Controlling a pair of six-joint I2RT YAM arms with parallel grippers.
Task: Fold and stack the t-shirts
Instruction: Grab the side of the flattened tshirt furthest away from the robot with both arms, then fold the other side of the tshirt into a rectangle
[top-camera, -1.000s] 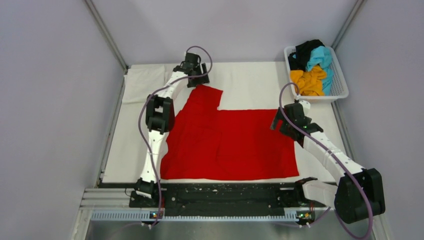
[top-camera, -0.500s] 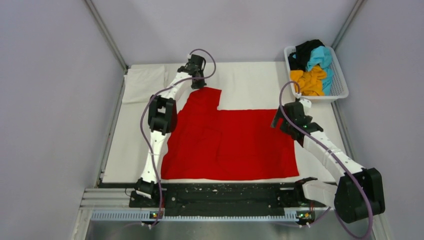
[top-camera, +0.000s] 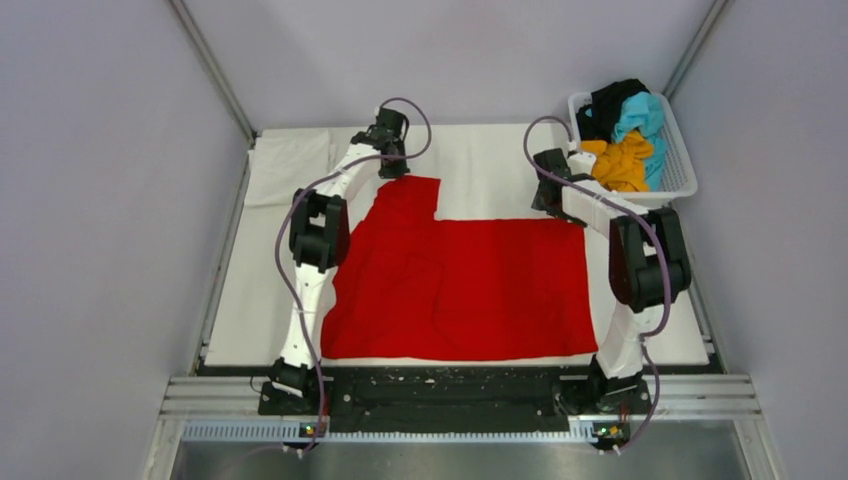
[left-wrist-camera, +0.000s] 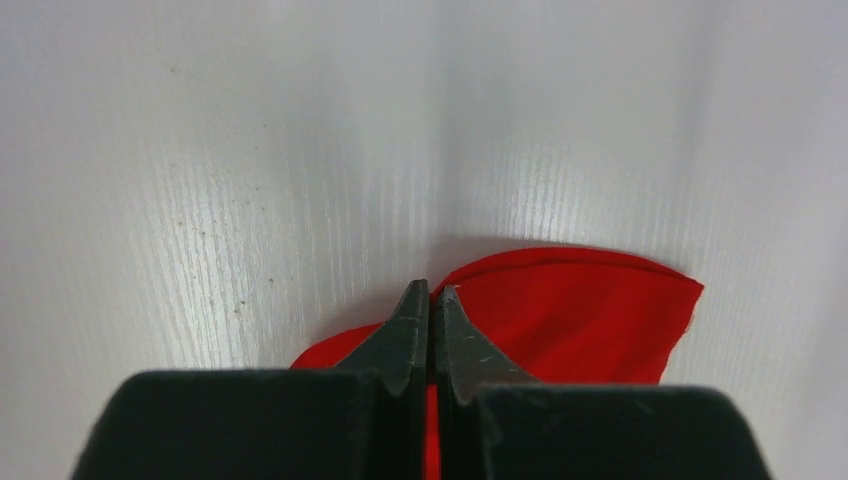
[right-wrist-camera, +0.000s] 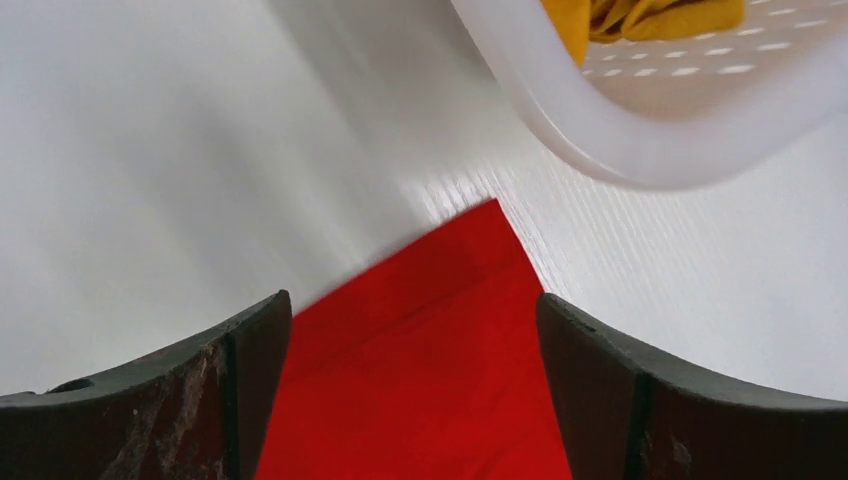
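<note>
The right gripper lowers to the red shirt's far corner (top-camera: 572, 223) (right-wrist-camera: 468, 246) beside the basket next.
A bright red t-shirt (top-camera: 470, 290) lies spread flat on the white table, with a notch cut out of its far edge. My left gripper (top-camera: 392, 165) sits at the shirt's far left corner. In the left wrist view its jaws (left-wrist-camera: 431, 290) are pressed together on the red hem (left-wrist-camera: 580, 310). My right gripper (top-camera: 550, 205) hovers over the far right corner. It is open, and the red corner (right-wrist-camera: 470, 250) lies between and below its fingers (right-wrist-camera: 412, 296), untouched. Orange-yellow (top-camera: 618, 162), turquoise (top-camera: 645, 115) and black (top-camera: 610, 100) t-shirts are heaped in the basket.
The white mesh basket (top-camera: 680, 175) stands at the far right corner, its rim (right-wrist-camera: 600, 150) close ahead of the right gripper. A white sheet (top-camera: 290, 160) covers the table. Grey walls close in on both sides, and a metal rail (top-camera: 450, 400) runs along the near edge.
My left gripper closed on the shirt's far left corner. The right arm swung from the shirt's right edge up to its far right corner beside the basket.
</note>
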